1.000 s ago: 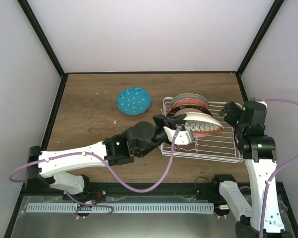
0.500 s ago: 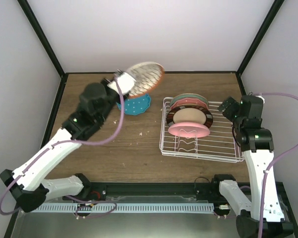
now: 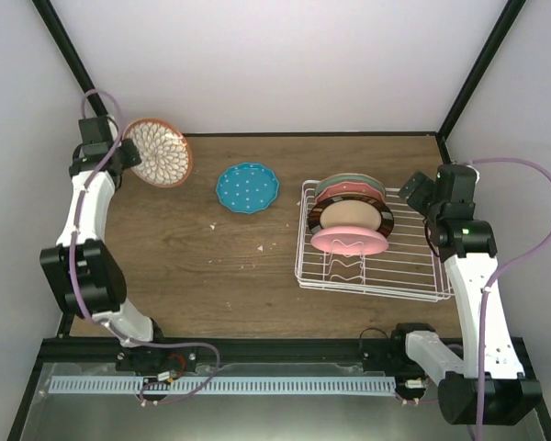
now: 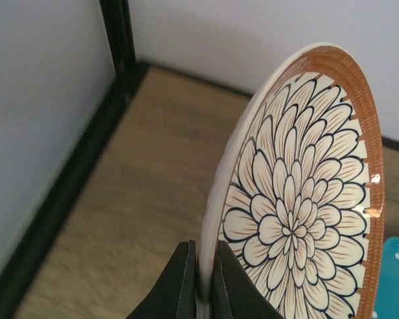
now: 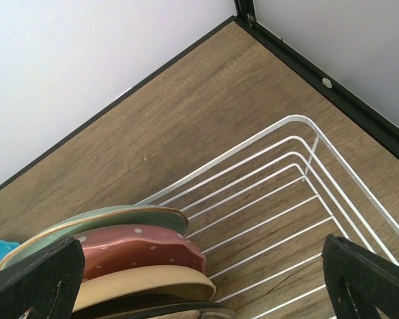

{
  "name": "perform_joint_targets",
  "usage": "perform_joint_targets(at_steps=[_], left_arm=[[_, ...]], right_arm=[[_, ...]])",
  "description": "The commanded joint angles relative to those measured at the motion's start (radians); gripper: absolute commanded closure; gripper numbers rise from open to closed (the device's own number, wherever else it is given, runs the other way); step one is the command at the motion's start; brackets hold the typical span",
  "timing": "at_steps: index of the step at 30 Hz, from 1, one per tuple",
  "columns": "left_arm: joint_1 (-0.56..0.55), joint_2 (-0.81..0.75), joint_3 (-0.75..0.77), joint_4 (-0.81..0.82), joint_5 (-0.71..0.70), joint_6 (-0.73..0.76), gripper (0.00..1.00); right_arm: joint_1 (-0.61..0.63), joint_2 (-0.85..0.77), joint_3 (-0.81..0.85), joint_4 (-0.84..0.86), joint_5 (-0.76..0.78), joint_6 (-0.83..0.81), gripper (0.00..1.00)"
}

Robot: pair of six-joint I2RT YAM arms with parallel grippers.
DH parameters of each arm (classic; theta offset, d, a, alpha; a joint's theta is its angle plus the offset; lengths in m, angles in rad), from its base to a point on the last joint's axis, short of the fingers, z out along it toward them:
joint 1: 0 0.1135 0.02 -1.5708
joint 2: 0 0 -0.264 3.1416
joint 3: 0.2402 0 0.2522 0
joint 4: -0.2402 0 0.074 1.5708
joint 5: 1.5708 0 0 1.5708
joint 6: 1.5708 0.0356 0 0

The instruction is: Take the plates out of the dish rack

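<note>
I should next lower the brown-rimmed plate with my left gripper, tilt it flat onto the open wood beside the teal plate (image 3: 247, 187) and let go of its rim.
My left gripper (image 3: 124, 152) is shut on the rim of the brown-rimmed petal-patterned plate (image 3: 161, 152) and holds it on edge over the table's far left corner; in the left wrist view its fingers (image 4: 183, 286) pinch the plate (image 4: 299, 219). The teal white-dotted plate (image 3: 247, 187) lies flat on the table. The white wire dish rack (image 3: 413, 266) holds the pale green (image 3: 349, 184), red-pink dotted (image 3: 349, 196), tan dark-rimmed (image 3: 349, 216) and plain pink (image 3: 351, 241) plates. My right gripper (image 3: 416, 195) is open and empty beside the rack's far right corner, above the rack (image 5: 299, 166).
Black frame posts run along the table's left and right edges (image 3: 445, 147). White walls close the back. A few crumbs lie on the wood (image 3: 260, 246) between the teal plate and the rack.
My left arm has lifted the petal-patterned plate out of the rack and swung it left to the far left corner. The right gripper has shifted only slightly.
</note>
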Motion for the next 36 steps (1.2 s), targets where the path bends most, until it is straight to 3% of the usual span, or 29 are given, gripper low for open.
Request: perform_joint_targets(at_steps=[1, 10, 22, 24, 28, 33, 36], left_arm=[[0.090, 0.078, -0.018, 0.095, 0.318, -0.332, 0.96], [0.111, 0.273, -0.071, 0.169, 0.339, -0.492, 0.96], [0.120, 0.383, -0.094, 0.185, 0.282, -0.518, 0.94], [0.122, 0.383, -0.107, 0.164, 0.259, -0.513, 0.86], [0.125, 0.380, -0.143, 0.140, 0.236, -0.491, 0.57], [0.132, 0.361, -0.182, 0.133, 0.223, -0.465, 0.48], [0.142, 0.349, -0.170, 0.126, 0.198, -0.444, 0.33]], right_arm=[[-0.005, -0.002, 0.052, 0.016, 0.034, -0.022, 0.00], [-0.005, 0.011, 0.081, -0.017, 0.076, -0.029, 0.00], [-0.005, 0.046, 0.113, -0.038, 0.094, -0.029, 0.00], [-0.005, 0.056, 0.121, -0.034, 0.094, -0.032, 0.00], [-0.005, 0.063, 0.125, -0.034, 0.096, -0.032, 0.00], [-0.005, 0.055, 0.109, -0.038, 0.092, -0.025, 0.00], [-0.005, 0.047, 0.103, -0.037, 0.093, -0.029, 0.00]])
